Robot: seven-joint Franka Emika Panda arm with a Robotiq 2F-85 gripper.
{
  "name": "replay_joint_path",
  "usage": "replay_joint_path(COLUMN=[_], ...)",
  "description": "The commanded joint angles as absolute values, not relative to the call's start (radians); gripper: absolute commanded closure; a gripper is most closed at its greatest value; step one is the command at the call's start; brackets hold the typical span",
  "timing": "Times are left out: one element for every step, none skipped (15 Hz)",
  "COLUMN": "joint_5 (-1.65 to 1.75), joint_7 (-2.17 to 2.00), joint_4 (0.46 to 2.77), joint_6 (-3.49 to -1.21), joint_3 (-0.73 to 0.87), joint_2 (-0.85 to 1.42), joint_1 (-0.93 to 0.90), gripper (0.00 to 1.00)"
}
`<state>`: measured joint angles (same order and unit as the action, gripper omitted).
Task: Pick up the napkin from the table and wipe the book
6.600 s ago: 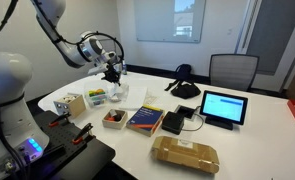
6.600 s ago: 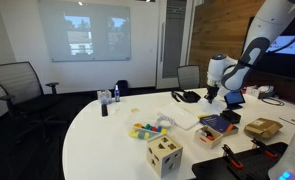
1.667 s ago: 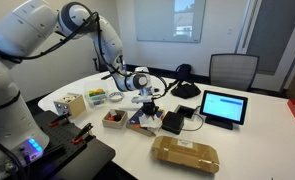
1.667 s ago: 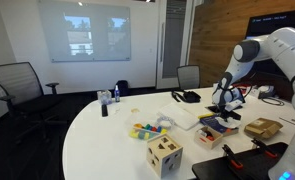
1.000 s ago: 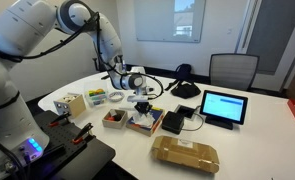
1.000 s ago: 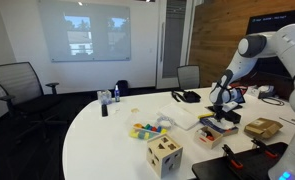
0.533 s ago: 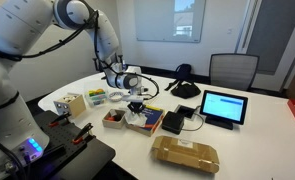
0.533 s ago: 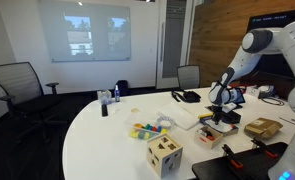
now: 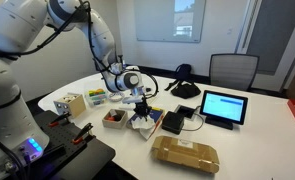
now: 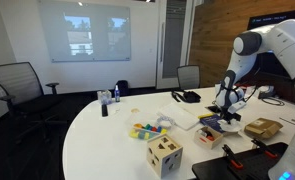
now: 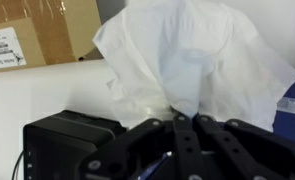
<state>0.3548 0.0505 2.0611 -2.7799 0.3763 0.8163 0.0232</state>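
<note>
The clear tabletop by the wooden cube [image 9: 87, 113] is across the tray from my gripper. My gripper will go up past the tray next, then come down to let go of the napkin [image 9: 140, 116].
The white crumpled napkin [image 11: 192, 60] hangs from my gripper [image 11: 184, 120], whose fingers are shut on it. In both exterior views the gripper [image 9: 141, 103] [image 10: 228, 108] is low over the dark blue book [image 9: 150, 122] [image 10: 219, 126] on the white table [image 9: 87, 85] [image 10: 107, 140], with the napkin [image 9: 140, 116] against the cover. A strip of the book's blue cover [image 11: 291, 105] shows at the right edge of the wrist view.
A black box-like device [image 9: 173, 122] [image 11: 62, 145] lies right beside the book. A tan package [image 9: 185, 154] [image 11: 37, 30], a tablet [image 9: 223, 106], a tray of small items [image 9: 114, 119], a wooden cube [image 10: 164, 154] and a bag [image 9: 184, 88] also stand on the table.
My gripper has slid with the napkin across the book, from the side by the black device toward the tray and back a little. The book has stayed in place.
</note>
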Motion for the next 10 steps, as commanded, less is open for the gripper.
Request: replay_joint_path(joint_5=[0.353, 0.347, 0.338, 0.326, 0.317, 0.303, 0.295, 0.289, 0.286, 0.282], joint_7=[0.062, 0.084, 0.114, 0.154, 0.189, 0.232, 0.275, 0.312, 0.321, 0.335], joint_4=[2.096, 2.093, 2.094, 2.096, 2.101, 2.104, 2.113, 2.117, 2.121, 2.128], joint_6=[-2.806, -2.804, -2.804, -2.811, -2.811, -2.812, -2.801, -2.788, -2.766, -2.751], joint_3=[0.343, 0.318, 0.281, 0.232, 0.196, 0.151, 0.117, 0.091, 0.087, 0.077], joint_2=[0.8, 0.804, 0.802, 0.797, 0.79, 0.784, 0.77, 0.76, 0.754, 0.745], joint_1=[0.042, 0.06, 0.089, 0.127, 0.153, 0.188, 0.215, 0.236, 0.237, 0.247], gripper=[0.99, 0.99, 0.99, 0.99, 0.99, 0.99, 0.99, 0.99, 0.99, 0.99])
